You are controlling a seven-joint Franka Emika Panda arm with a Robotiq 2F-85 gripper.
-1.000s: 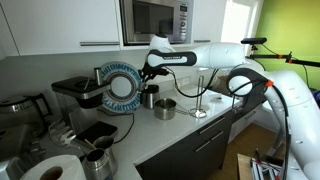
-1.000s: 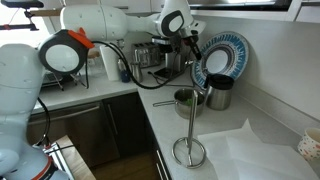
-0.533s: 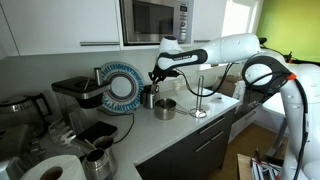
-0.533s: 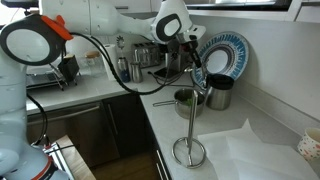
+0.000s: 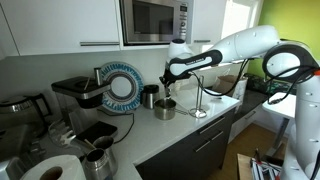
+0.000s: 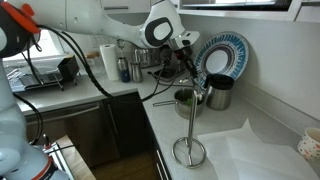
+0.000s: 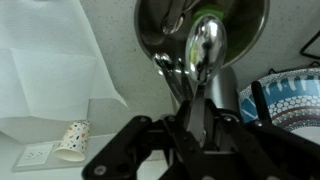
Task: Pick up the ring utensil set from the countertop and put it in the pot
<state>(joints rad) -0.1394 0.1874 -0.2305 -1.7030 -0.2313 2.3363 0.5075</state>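
Note:
I need to move my gripper away from the plate next and lower the spoons into the pot's opening point(image 5: 165, 103), because the fingers are still above the pot's rim.
My gripper point(image 7: 190, 125) is shut on the ring utensil set point(image 7: 205, 48). Its silvery spoons hang down from the fingers over the mouth of the small round steel pot point(image 7: 160, 25). In both exterior views the gripper point(image 5: 166, 86) point(image 6: 185, 72) hovers just above the pot point(image 5: 165, 109) point(image 6: 186, 99), which stands on the white countertop. The utensils are too small to make out clearly in those views.
A silvery steel jug with a black lid point(image 5: 148, 97) point(image 6: 219, 93) stands beside the pot, with a blue-and-white plate point(image 5: 122, 86) point(image 6: 222, 52) upright behind it. A metal stand point(image 5: 198, 100) point(image 6: 187, 150) rises nearby. A white sheet point(image 7: 50, 70) and a paper cup point(image 7: 73, 140) lie further along the counter.
The arm has carried the utensil set from near the plate and jug across to above the pot. The pot and the other objects have not moved.

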